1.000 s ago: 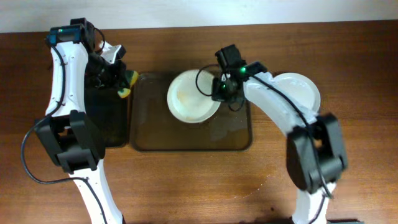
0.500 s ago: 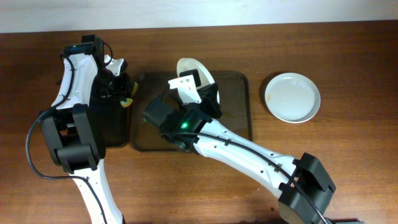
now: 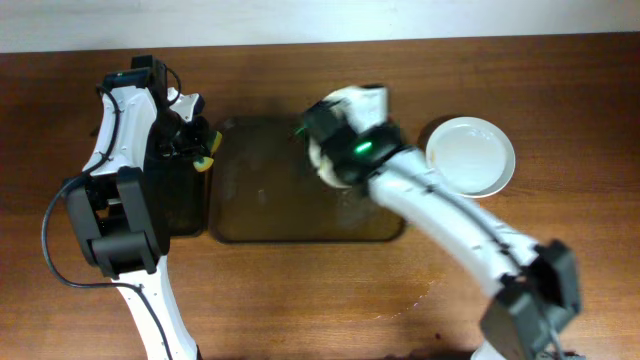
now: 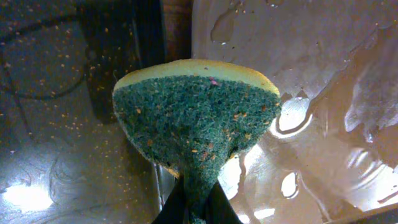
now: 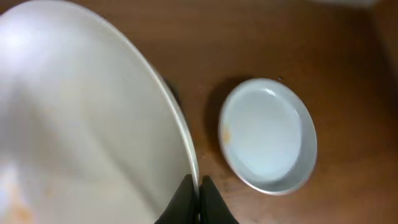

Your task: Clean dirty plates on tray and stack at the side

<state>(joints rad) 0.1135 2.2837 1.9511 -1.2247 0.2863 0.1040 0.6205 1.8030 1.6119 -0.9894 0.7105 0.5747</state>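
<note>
The bluish-white plate [image 3: 470, 157] is below the robot's right gripper and to its right in the overhead view, so the gripper will bring the cream plate [image 3: 322, 163] over and down onto it.
My right gripper [image 5: 198, 202] is shut on the rim of a cream plate [image 5: 81, 124] with a faint orange smear, held tilted in the air. In the overhead view this plate [image 3: 322, 163] and gripper [image 3: 335, 138] are blurred over the right back part of the dark-brown tray [image 3: 270, 200]. A pale bluish-white plate [image 3: 470, 157] lies on the table right of the tray, also in the right wrist view [image 5: 267, 134]. A third plate does not show. My left gripper [image 4: 198, 208] is shut on a green-and-yellow sponge [image 4: 196, 118] at the tray's left edge [image 3: 203, 158].
A narrow black tray [image 3: 172, 195] lies left of the brown tray, under my left arm. The brown tray's floor is wet with water drops [image 4: 311, 93]. Bare wooden table [image 3: 560, 120] lies right of and in front of the trays.
My right gripper lifted the cream plate off the tray, swung it tilted over the tray's back, and now holds it near the tray's right end. My left gripper with the sponge moved down.
</note>
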